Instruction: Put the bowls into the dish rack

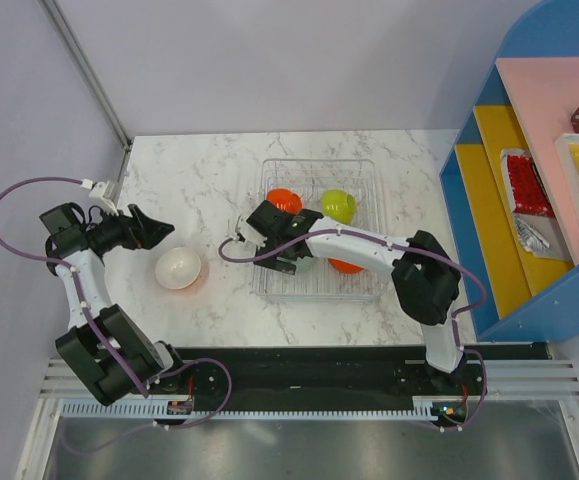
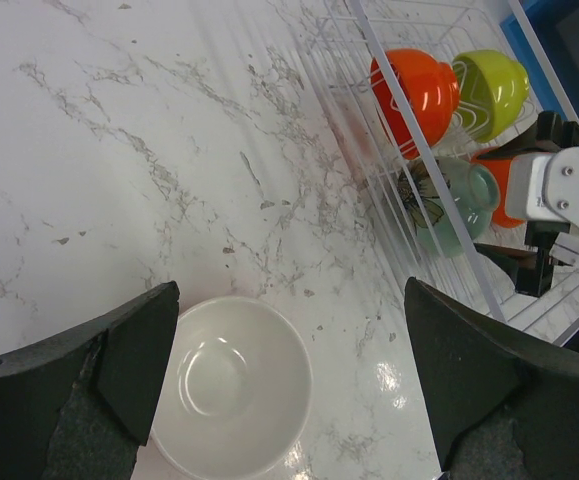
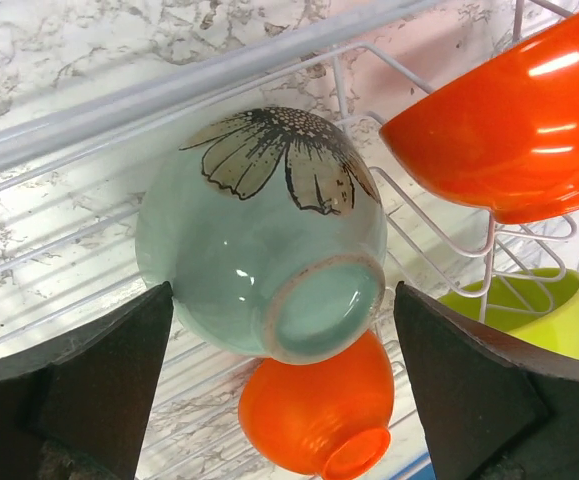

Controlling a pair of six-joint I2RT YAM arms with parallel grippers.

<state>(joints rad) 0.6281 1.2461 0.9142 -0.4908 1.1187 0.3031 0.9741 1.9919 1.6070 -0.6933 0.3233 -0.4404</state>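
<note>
My left gripper lowers and draws back next, open fingers straddling the white bowl's rim farthest from the rack, since the upright bowl leaves that rim part exposed.
A white bowl stands upright on the marble table, left of the dish rack. My left gripper is open just above and behind it; in the left wrist view the white bowl lies near the left finger, under the open gripper. In the rack lie a red-orange bowl, a lime-green bowl and another orange bowl. My right gripper is open, its fingers on either side of a pale mint bowl with a black flower, lying on its side.
A blue shelf unit with packets stands at the right of the table. A metal post and grey wall run along the left. The rack's wire ribs hold the bowls. My right arm lies across the rack.
</note>
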